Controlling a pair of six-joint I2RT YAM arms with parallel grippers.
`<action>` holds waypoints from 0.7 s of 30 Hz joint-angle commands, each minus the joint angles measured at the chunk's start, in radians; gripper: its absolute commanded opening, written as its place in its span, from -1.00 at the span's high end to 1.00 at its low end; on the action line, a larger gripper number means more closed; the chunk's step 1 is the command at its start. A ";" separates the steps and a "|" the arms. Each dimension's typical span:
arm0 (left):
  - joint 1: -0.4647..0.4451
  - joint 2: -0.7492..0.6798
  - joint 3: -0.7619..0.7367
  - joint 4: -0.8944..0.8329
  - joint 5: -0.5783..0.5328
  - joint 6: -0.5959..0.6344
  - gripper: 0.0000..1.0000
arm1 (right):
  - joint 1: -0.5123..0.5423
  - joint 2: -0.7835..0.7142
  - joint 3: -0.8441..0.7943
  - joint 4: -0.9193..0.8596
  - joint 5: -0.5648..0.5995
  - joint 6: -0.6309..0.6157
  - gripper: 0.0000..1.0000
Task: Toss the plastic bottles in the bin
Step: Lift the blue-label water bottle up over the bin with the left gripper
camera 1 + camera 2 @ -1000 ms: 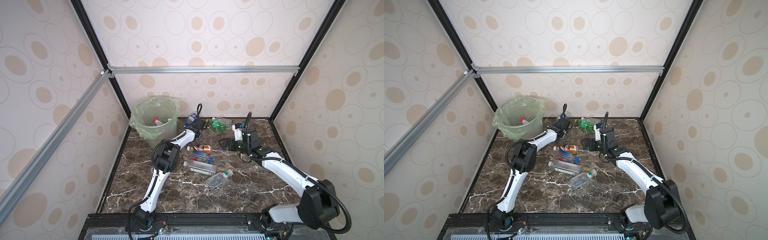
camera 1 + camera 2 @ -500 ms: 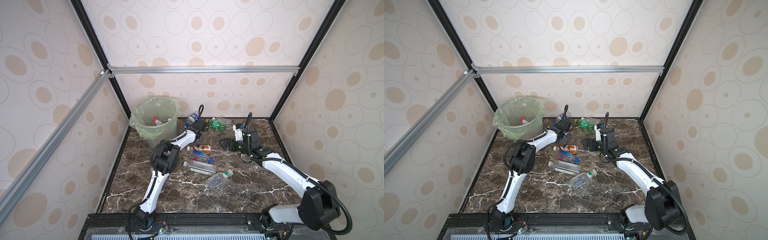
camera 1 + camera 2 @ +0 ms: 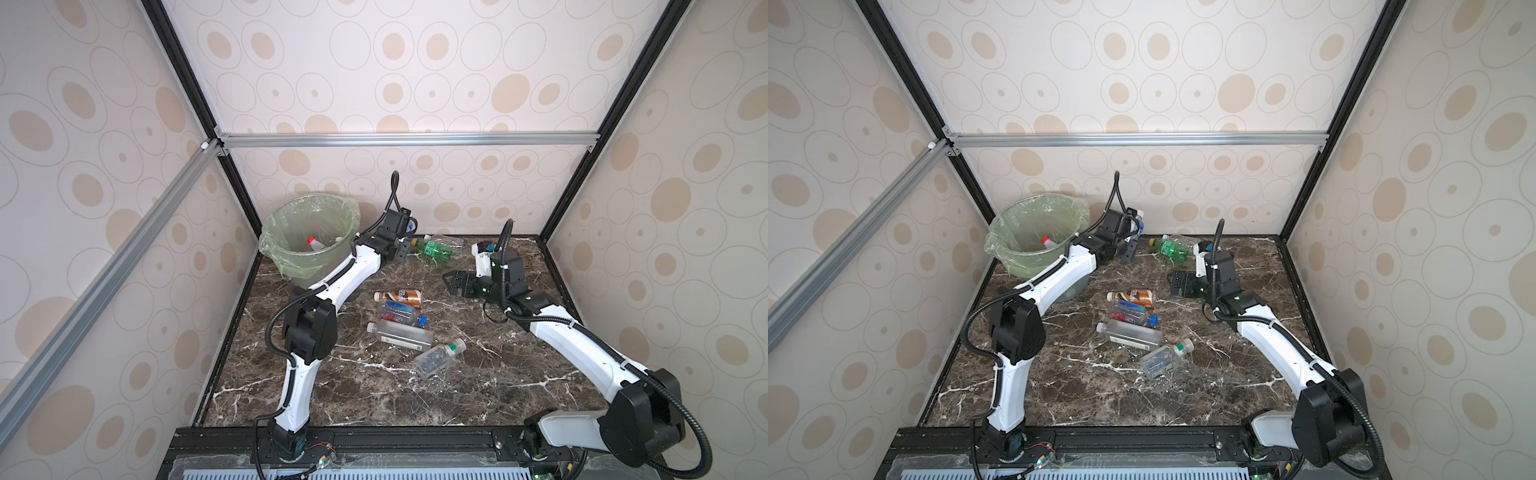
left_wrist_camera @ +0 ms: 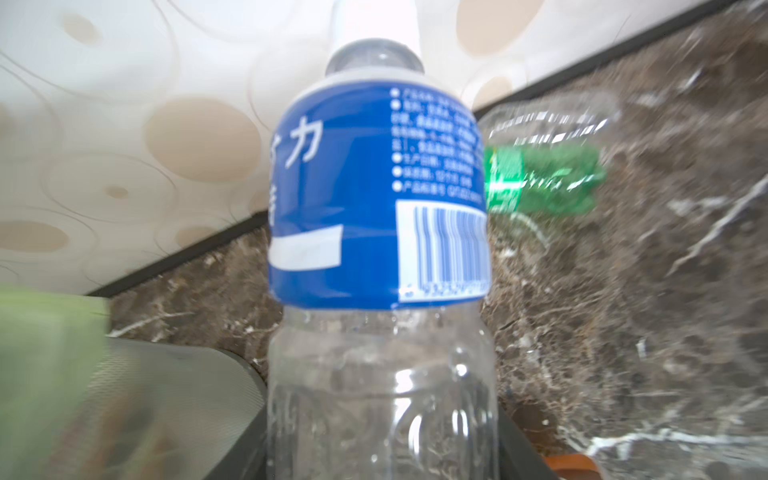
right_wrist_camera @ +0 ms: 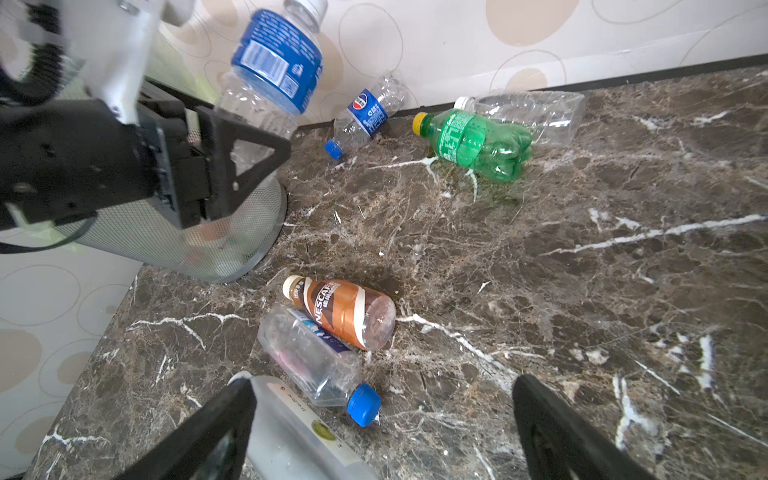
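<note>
I will raise my left gripper above the rim of the bin, move over the bin's green-lined opening (image 3: 308, 227) and let go of the clear blue-labelled bottle, because the bottle is hanging outside the bin.
My left gripper (image 3: 400, 243) is shut on a clear, blue-labelled bottle (image 4: 378, 199), held off the table just right of the bin (image 3: 270, 237); the bottle (image 5: 270, 70) tilts neck up toward the wall. The green-lined bin (image 3: 1000, 245) holds a red-capped bottle (image 3: 312, 243). My right gripper (image 5: 382, 384) hangs open and empty over the table (image 3: 453, 283). Below it lie a brown-labelled bottle (image 5: 345, 311), a clear blue-capped one (image 5: 311, 357) and a square clear one (image 5: 291, 432). A green bottle (image 3: 434, 248) lies near the back wall.
A clear bottle (image 5: 536, 110) lies behind the green one, and a small blue-labelled bottle (image 5: 368, 114) leans against the back wall. A clear green-capped bottle (image 3: 438, 357) rests nearer the front. Walls enclose the marble table (image 3: 519, 374) on three sides.
The left gripper has risen well up with the blue-labelled bottle beside the bin. The right arm has shifted slightly to the right; the bottles on the table have not moved.
</note>
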 commanded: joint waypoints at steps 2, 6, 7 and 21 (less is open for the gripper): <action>-0.007 -0.107 0.045 0.038 0.045 0.001 0.08 | -0.004 0.023 0.094 -0.002 -0.037 -0.008 -0.99; -0.005 -0.194 0.032 0.065 0.062 0.012 0.08 | -0.002 0.058 0.166 0.013 -0.074 0.020 -0.99; -0.004 -0.218 0.023 0.079 0.056 0.017 0.08 | -0.003 0.067 0.179 0.016 -0.079 0.026 -0.99; 0.076 -0.574 -0.204 0.402 -0.001 0.074 0.05 | 0.088 0.142 0.354 0.076 -0.113 -0.003 -0.99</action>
